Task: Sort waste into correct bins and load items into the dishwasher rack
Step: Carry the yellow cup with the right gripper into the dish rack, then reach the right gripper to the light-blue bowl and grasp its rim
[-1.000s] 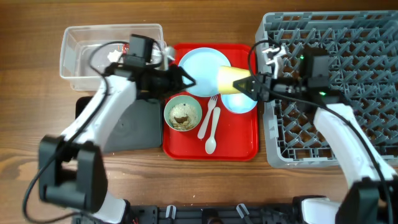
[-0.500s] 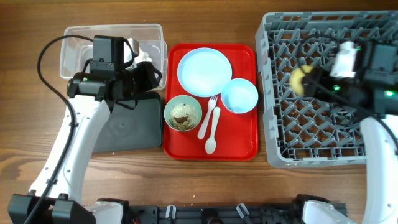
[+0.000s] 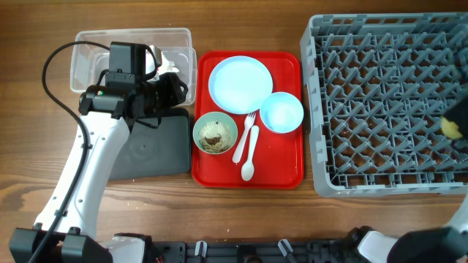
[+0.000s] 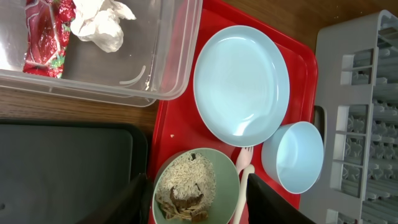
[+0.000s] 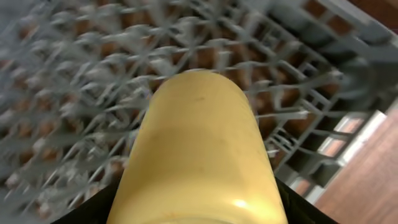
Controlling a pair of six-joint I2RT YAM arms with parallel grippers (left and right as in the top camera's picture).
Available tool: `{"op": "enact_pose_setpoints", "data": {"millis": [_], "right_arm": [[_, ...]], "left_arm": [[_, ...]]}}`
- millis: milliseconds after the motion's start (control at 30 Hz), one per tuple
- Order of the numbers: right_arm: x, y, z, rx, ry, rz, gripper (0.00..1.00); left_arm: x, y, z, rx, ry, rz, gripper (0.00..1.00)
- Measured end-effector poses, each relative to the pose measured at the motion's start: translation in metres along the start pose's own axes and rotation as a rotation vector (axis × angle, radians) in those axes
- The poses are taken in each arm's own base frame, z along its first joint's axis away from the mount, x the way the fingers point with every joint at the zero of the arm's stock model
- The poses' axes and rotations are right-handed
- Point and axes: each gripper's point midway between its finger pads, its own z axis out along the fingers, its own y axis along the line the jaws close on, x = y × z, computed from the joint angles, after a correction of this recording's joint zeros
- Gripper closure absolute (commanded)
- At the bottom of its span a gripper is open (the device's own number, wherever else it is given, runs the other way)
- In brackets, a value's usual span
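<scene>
My right gripper lowers onto the grey rack's end farthest from the red tray next, then opens, as the rack's wires under the yellow cup (image 3: 451,127) stand empty.
My left gripper (image 3: 178,90) is open and empty, hovering by the clear tub (image 3: 88,67) and black tray (image 3: 153,150). In the left wrist view its fingers (image 4: 140,198) straddle the pale green bowl (image 4: 194,186) of rice and brown scraps from above. The red wrapper (image 4: 42,31) and white tissue (image 4: 101,26) lie in the tub. My right gripper (image 5: 199,208) is shut on the yellow cup (image 5: 199,149) over the grey rack (image 5: 74,93). Overhead, only a bit of the cup (image 3: 451,127) shows at the rack's (image 3: 380,95) right edge.
The red tray (image 3: 281,169) holds the light blue plate (image 3: 240,83), the small blue bowl (image 3: 281,112), the green bowl (image 3: 214,133), the white fork (image 3: 243,133) and the spoon (image 3: 250,157). The left arm's cable loops over the tub.
My right gripper has carried the yellow cup from over the red tray rightward across the rack to its right edge. My left gripper drew back from the tray toward the tub, then stayed still.
</scene>
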Motion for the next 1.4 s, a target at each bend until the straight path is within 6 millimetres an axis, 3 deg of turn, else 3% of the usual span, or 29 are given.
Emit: {"op": "enact_pose_setpoints", "data": {"millis": [67, 233, 300, 367, 467, 533, 700, 800, 900, 1033, 1100, 1200, 1400], "right_arm": [[0.0, -0.012, 0.012, 0.024, 0.032, 0.048, 0.92], [0.007, -0.022, 0.043, 0.054, 0.12, 0.082, 0.9], [0.011, -0.024, 0.056, 0.065, 0.159, 0.096, 0.76], [0.016, -0.024, 0.068, 0.074, 0.196, 0.098, 0.69], [0.026, -0.026, 0.09, 0.089, 0.267, 0.095, 0.29], [0.031, -0.026, 0.096, 0.094, 0.291, 0.094, 0.17], [0.033, -0.021, 0.094, 0.069, 0.309, 0.106, 0.13], [0.028, -0.016, 0.083, 0.045, 0.311, 0.109, 0.13], [0.001, 0.013, 0.048, -0.121, 0.219, 0.088, 0.13], [-0.003, 0.075, -0.003, -0.383, 0.136, -0.081, 0.13], [0.01, 0.109, -0.024, -0.476, 0.128, -0.203, 0.13], [0.048, 0.161, -0.045, -0.586, 0.174, -0.394, 0.13], [0.115, 0.23, -0.072, -0.674, 0.213, -0.693, 0.14]], "left_arm": [[0.001, 0.001, 0.0, -0.002, 0.004, -0.001, 0.5], [0.002, 0.001, 0.0, -0.004, 0.008, -0.003, 0.5], [0.002, 0.001, 0.0, -0.004, 0.009, -0.003, 0.5], [0.002, 0.001, 0.0, -0.004, 0.009, -0.003, 0.5], [0.002, 0.001, 0.0, -0.004, 0.009, -0.003, 0.45], [0.002, 0.001, 0.0, -0.004, 0.009, 0.0, 0.43], [0.002, 0.001, 0.0, -0.004, 0.009, 0.004, 0.4], [0.002, 0.001, 0.0, -0.004, 0.009, 0.004, 0.39], [0.003, 0.002, 0.0, -0.006, 0.013, 0.003, 0.39], [0.008, 0.004, 0.0, -0.017, 0.034, -0.004, 0.38], [0.011, 0.005, 0.0, -0.021, 0.043, -0.007, 0.38], [0.014, 0.007, 0.0, -0.028, 0.056, -0.011, 0.38], [0.015, 0.007, -0.001, -0.03, 0.061, -0.012, 0.38]]}}
